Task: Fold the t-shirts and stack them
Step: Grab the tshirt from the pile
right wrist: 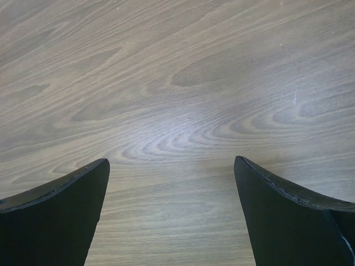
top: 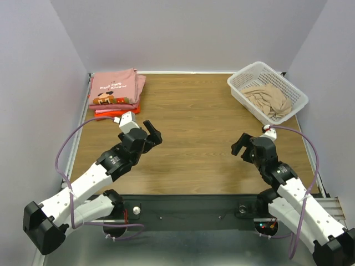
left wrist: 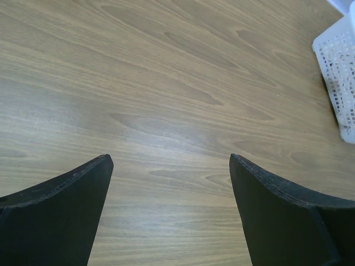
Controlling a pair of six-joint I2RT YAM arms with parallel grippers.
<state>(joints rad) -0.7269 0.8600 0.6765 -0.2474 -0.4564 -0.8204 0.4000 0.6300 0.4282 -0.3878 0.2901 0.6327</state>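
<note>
I will move my right gripper outward over the basket's near rim, then down onto the crumpled tan t-shirt [top: 269,97], because the basket's sides are all around the t-shirt.
Folded pink t-shirts with a cartoon print [top: 115,88] lie stacked at the table's far left corner, with a red-orange t-shirt [top: 111,113] at the bottom of the stack. A tan t-shirt [top: 269,100] lies crumpled in the white basket [top: 244,83] at the far right. My left gripper [top: 152,134] is open and empty over bare wood, right of the stack. My right gripper [top: 240,146] is open and empty over bare wood, near the basket's front. The right wrist view shows only spread black fingers [left wrist: 61,210] [right wrist: 58,213] above the wood.
The basket's corner shows at the right edge of the left wrist view [left wrist: 339,72]. Grey walls close the table on three sides. A metal rail [top: 80,127] runs along the left edge.
</note>
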